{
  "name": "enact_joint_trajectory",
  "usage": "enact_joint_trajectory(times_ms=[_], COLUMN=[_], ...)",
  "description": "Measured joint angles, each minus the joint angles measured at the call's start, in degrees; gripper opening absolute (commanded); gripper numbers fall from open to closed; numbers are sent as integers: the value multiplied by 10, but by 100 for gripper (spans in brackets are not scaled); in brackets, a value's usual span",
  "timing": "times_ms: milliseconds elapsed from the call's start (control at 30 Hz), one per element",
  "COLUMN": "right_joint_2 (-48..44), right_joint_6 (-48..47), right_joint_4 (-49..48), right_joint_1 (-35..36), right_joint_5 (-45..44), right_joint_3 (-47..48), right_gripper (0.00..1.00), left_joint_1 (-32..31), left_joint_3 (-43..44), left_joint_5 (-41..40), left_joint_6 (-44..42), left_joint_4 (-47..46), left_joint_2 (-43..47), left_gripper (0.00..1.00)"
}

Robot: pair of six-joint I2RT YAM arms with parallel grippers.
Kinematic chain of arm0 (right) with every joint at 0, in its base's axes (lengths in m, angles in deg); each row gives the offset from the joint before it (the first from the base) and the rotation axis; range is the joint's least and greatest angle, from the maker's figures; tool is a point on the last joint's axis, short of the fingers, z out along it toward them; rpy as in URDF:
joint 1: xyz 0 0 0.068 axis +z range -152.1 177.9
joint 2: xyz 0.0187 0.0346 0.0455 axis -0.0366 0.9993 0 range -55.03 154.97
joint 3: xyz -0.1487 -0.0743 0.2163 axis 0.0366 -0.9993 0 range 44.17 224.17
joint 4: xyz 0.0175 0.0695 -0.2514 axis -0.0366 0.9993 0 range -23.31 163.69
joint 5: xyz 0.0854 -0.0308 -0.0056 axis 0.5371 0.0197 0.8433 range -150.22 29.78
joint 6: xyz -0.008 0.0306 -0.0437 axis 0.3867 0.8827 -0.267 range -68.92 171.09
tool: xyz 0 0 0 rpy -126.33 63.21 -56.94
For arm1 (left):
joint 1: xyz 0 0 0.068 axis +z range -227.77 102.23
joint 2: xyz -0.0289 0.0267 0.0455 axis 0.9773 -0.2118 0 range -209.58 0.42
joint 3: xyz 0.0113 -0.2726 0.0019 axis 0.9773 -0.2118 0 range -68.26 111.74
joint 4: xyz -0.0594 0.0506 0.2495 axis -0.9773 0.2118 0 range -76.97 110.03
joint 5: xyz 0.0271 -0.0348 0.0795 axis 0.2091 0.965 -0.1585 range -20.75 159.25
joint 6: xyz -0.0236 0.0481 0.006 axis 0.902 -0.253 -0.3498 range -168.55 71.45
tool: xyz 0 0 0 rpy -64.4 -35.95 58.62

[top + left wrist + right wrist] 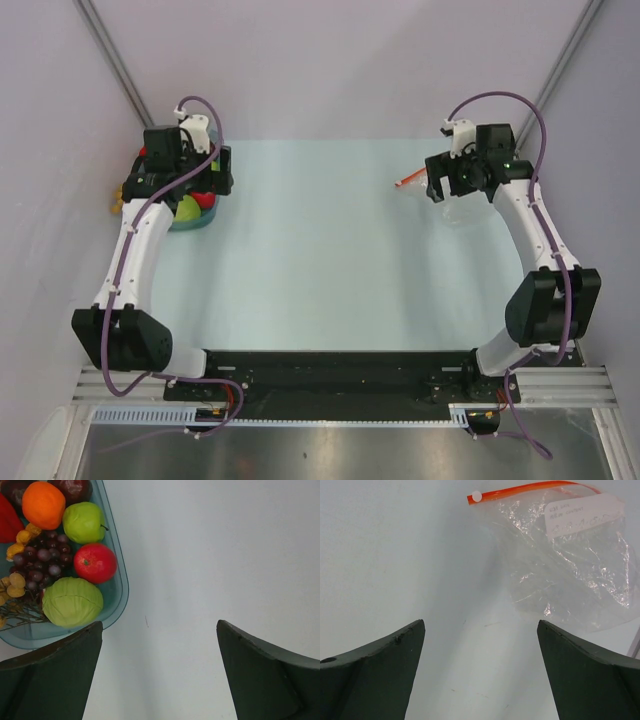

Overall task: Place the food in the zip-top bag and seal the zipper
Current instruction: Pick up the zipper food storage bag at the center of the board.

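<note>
My right gripper moves outward and down onto the clear plastic between the zipper and the label next, since the bag (570,560) lies below and outward of it.
The toy fruits lie in a teal-blue tray (119,587) at the far left: an orange (43,504), a green apple (83,522), a red apple (95,562), a larger green fruit (72,601) and a dark grape bunch (42,560). My left gripper (159,670) is open and empty over bare table just right of the tray. The clear zip-top bag (570,560) lies flat at the far right, with its red-orange zipper (530,490) and a white label (582,512). My right gripper (480,670) is open and empty, just near-left of the bag. In the top view the left gripper (205,175) and right gripper (435,185) hover there.
The tray also holds a red pepper-like piece (7,522), a dark fruit (75,487) and yellow berries (15,550). Grey walls close in the table (320,250) at the back and sides. The arm bases sit on a black rail (330,375) at the near edge.
</note>
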Motion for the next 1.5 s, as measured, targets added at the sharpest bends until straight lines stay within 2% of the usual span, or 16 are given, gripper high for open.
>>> enact_joint_trajectory(times_ms=[233, 467, 767, 1067, 1167, 1267, 1300, 1367, 1400, 1467, 1500], right_joint_2=[52, 161, 296, 407, 434, 457, 461, 463, 463, 463, 463], right_joint_6=[30, 75, 118, 100, 89, 78, 75, 69, 63, 57, 54], right_joint_4=[-9, -8, -11, -20, -21, -19, -17, -15, -13, -9, -6], right_joint_1=[3, 3, 3, 4, 4, 4, 4, 4, 3, 3, 3], right_joint_5=[-30, -74, -112, -136, -132, -117, -111, -91, -83, -61, -49], right_joint_3=[40, 150, 242, 281, 285, 290, 290, 291, 292, 292, 292], right_gripper=[100, 100, 100, 100, 97, 84, 72, 59, 45, 27, 11], left_joint_1=[0, 0, 0, 0, 0, 0, 0, 0, 0, 0, 0], left_joint_3=[-37, -71, -103, -121, -123, -126, -126, -126, -126, -126, -126], left_joint_5=[-39, -31, -29, -34, -34, -34, -34, -33, -33, -32, -31], left_joint_6=[63, 75, 70, 52, 44, 40, 39, 38, 39, 39, 39], left_joint_4=[-71, -124, -141, -141, -141, -141, -140, -141, -140, -140, -140], left_joint_2=[29, 83, 96, 97, 97, 97, 97, 97, 97, 97, 97], left_gripper=[100, 100, 99, 100, 100, 100, 100, 100, 100, 100, 100])
